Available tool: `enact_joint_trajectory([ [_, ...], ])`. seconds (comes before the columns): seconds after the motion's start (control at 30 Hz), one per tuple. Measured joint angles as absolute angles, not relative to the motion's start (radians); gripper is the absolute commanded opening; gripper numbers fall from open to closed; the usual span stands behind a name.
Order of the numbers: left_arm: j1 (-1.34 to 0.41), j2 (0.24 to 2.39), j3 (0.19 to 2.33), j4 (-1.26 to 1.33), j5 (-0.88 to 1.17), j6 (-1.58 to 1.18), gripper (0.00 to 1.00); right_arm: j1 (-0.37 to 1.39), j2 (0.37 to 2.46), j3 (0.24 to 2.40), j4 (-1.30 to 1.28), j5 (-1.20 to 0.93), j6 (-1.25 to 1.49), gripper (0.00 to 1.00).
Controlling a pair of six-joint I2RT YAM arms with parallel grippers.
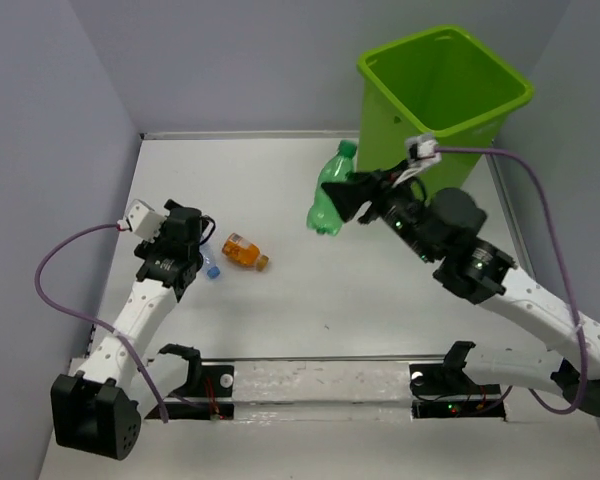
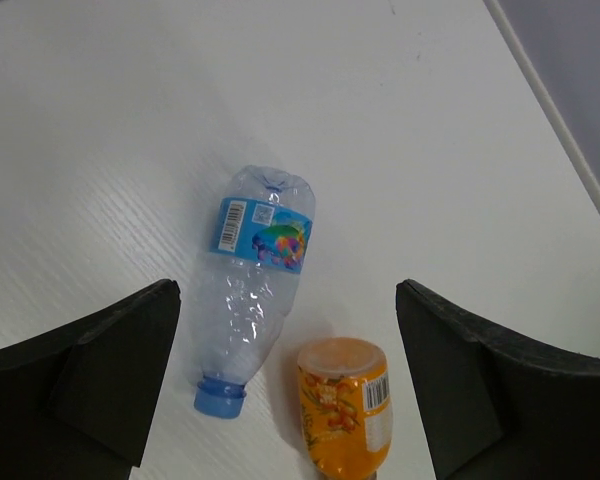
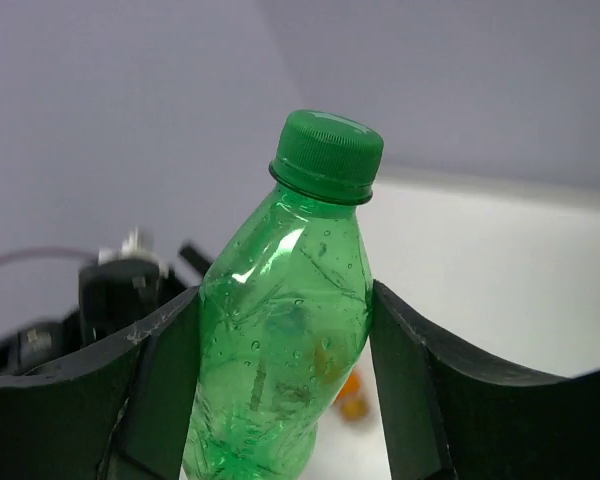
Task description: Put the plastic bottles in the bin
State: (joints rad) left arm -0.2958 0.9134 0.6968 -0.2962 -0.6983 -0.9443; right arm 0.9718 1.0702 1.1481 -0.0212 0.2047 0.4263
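Note:
My left gripper will go down with its fingers open around the clear bottle's blue label and close there, because the bottle lies below it on the tabletop.
My right gripper [image 1: 352, 198] is shut on a green bottle [image 1: 330, 190] and holds it upright in the air, left of the lime-green bin [image 1: 445, 95]. In the right wrist view the green bottle [image 3: 280, 350] sits squeezed between both fingers [image 3: 155, 390], cap up. My left gripper [image 1: 202, 240] is open above a clear bottle with a blue label [image 2: 255, 280] and an orange bottle [image 2: 347, 405], both lying on the table. The orange bottle [image 1: 244, 251] and the clear bottle's blue cap [image 1: 212, 270] also show in the top view.
White table [image 1: 310, 310] with grey walls on the left, back and right. The bin stands at the far right corner. A metal rail [image 1: 310, 385] with the arm bases runs along the near edge.

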Motion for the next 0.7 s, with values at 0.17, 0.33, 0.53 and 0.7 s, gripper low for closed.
enact_joint_trajectory([
  [0.17,-0.135,1.067,0.718,-0.212,-0.547,-0.892,0.99,0.839,1.086,1.465,0.022,0.419,0.066,0.22],
  [0.33,-0.096,1.198,0.752,-0.149,-0.427,-0.836,0.99,0.523,1.288,1.776,0.078,0.513,-0.175,0.22],
  [0.53,-0.074,1.298,0.769,-0.09,-0.355,-0.808,0.99,0.212,1.601,1.98,0.024,0.448,-0.205,0.84],
  [0.7,-0.041,1.337,0.769,-0.061,-0.332,-0.809,0.99,0.145,1.773,2.04,-0.161,0.376,-0.157,1.0],
])
